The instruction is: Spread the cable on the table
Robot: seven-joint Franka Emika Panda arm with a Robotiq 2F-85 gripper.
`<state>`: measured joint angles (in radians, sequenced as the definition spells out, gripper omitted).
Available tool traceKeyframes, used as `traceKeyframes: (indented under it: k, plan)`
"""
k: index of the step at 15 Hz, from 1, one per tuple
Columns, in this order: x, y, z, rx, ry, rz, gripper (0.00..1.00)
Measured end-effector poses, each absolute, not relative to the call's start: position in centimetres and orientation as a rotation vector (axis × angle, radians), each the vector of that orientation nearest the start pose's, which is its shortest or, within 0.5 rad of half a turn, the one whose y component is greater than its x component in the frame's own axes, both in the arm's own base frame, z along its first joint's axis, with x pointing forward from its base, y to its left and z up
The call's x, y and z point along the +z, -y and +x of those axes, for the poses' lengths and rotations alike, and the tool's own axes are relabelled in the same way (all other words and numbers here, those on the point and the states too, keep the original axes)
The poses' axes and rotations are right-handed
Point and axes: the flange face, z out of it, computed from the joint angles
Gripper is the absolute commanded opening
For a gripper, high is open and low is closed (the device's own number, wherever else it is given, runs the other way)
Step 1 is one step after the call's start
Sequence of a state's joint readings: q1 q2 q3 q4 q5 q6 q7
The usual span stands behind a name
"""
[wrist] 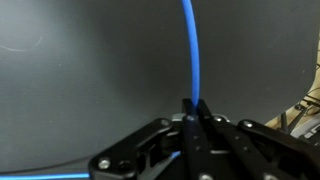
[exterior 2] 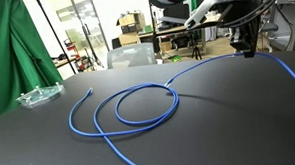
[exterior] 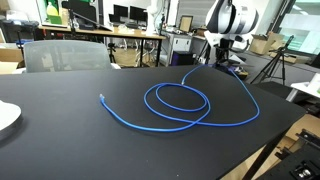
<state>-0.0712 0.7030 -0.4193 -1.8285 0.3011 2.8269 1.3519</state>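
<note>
I should next drag the pinched cable low across the table, away from the round loop beside its tip, then open.
The bright blue cable (exterior: 180, 100) lies on the black table (exterior: 60, 135) in a round loop, with one free end at the left (exterior: 102, 96). It also shows in an exterior view (exterior 2: 138, 105). A long strand runs to the far side, where my gripper (exterior: 229, 58) pinches it well above the tabletop; the gripper also shows in an exterior view (exterior 2: 246, 48). In the wrist view the gripper (wrist: 194, 108) is shut on the cable (wrist: 191, 55), which runs straight away from the fingers.
A clear plastic piece (exterior 2: 38, 95) lies near one table edge, and a white object (exterior: 6, 118) sits at another. A grey chair (exterior: 62, 54) stands behind the table. Desks with monitors (exterior: 125, 22) and tripods (exterior: 275, 65) stand beyond.
</note>
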Motion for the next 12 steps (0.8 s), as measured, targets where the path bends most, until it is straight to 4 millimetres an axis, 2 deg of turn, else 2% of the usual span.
traceKeyframes:
  k: [3, 8, 12]
  plan:
    - [21.6, 33.0, 59.2, -0.583, -2.615, -1.479, 0.02]
    - [22.5, 35.4, 59.1, -0.58, -2.725, -1.164, 0.02]
    - [22.2, 38.9, 58.2, -0.587, -2.805, -0.904, 0.02]
